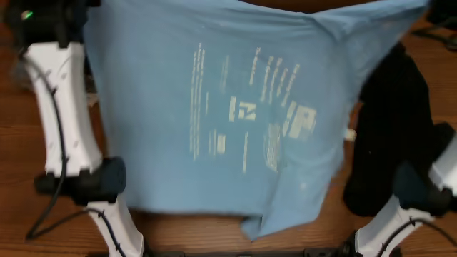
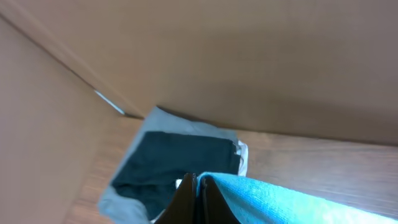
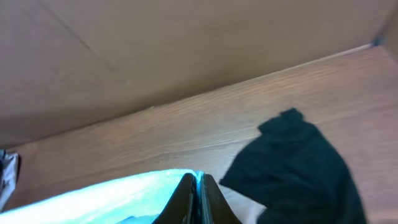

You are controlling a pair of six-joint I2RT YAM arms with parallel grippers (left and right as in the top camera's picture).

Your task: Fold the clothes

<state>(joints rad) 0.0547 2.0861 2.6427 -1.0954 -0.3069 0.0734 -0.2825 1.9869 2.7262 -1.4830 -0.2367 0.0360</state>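
My left gripper holds the T-shirt, which hangs spread wide, and next needs to lower the shirt's upper edge toward the wooden table beside the folded dark garment and let go of it.
A light blue T-shirt (image 1: 221, 107) with pale printed lettering hangs spread out between my two arms and fills the middle of the overhead view. My left gripper (image 2: 198, 182) is shut on one upper edge of it, with blue fabric (image 2: 280, 199) running off to the right. My right gripper (image 3: 198, 182) is shut on the other upper edge, where the blue fabric (image 3: 112, 199) trails to the left. A plain black garment (image 1: 393, 121) lies crumpled on the table under the right arm; it also shows in the right wrist view (image 3: 298, 168).
A folded dark garment (image 2: 177, 162) lies on a grey one (image 2: 118, 202) on the wooden table (image 3: 186, 130). Brown walls (image 2: 249, 62) stand close behind. My white arm links (image 1: 61, 121) flank the shirt on both sides.
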